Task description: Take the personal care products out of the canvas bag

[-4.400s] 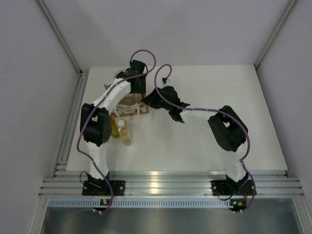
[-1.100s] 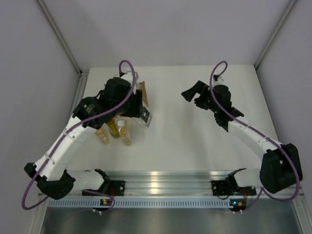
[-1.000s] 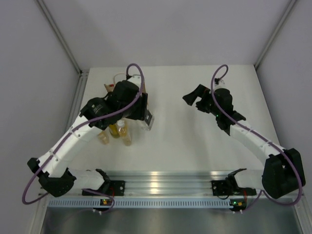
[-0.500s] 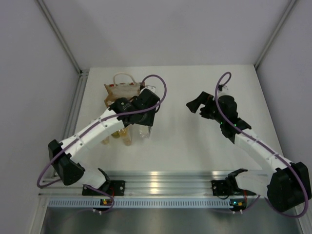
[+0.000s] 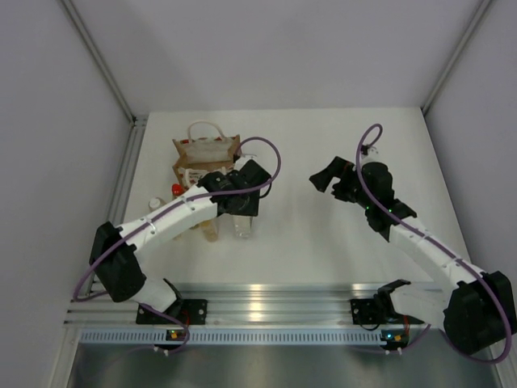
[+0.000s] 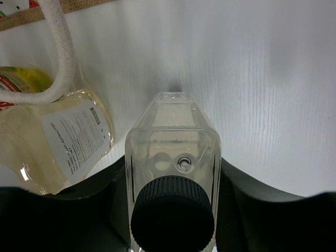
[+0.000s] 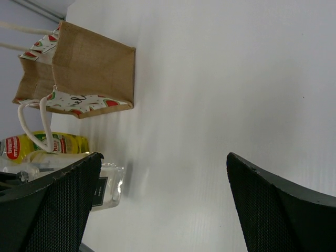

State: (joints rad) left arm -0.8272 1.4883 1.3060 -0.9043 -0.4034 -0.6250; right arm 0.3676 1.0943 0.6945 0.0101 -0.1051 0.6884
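Observation:
The clear bottle is already upright outside the bag (image 5: pixel 206 152), so I will move my left gripper down slightly next and let go of the bottle on the bare spot of the tabletop directly below the gripper.
The tan canvas bag (image 5: pixel 206 152) stands at the back left, its rope handles (image 6: pixel 60 58) hanging loose. In front of it my left gripper (image 5: pixel 240 210) is shut on a clear bottle with a dark cap (image 6: pixel 173 157), held upright with its base at or just above the table. Right beside it on the left stands a pale amber bottle (image 6: pixel 63 147), with a yellow-green bottle (image 6: pixel 21 81) behind that. From above a red cap (image 5: pixel 176 190) and a white cap (image 5: pixel 153 204) show left of my arm. My right gripper (image 5: pixel 327 174) hangs open and empty over the table's middle.
The table's left edge meets an aluminium rail (image 5: pixel 121 202). A grey wall closes the back. In the right wrist view the bag (image 7: pixel 89 73), yellow-green bottle (image 7: pixel 47 143) and clear bottle (image 7: pixel 107 189) lie far left of the open fingers (image 7: pixel 283 205).
My left arm has swung forward and down, away from the bag, carrying the clear bottle to the right of the standing bottles. The right arm has moved back to the right.

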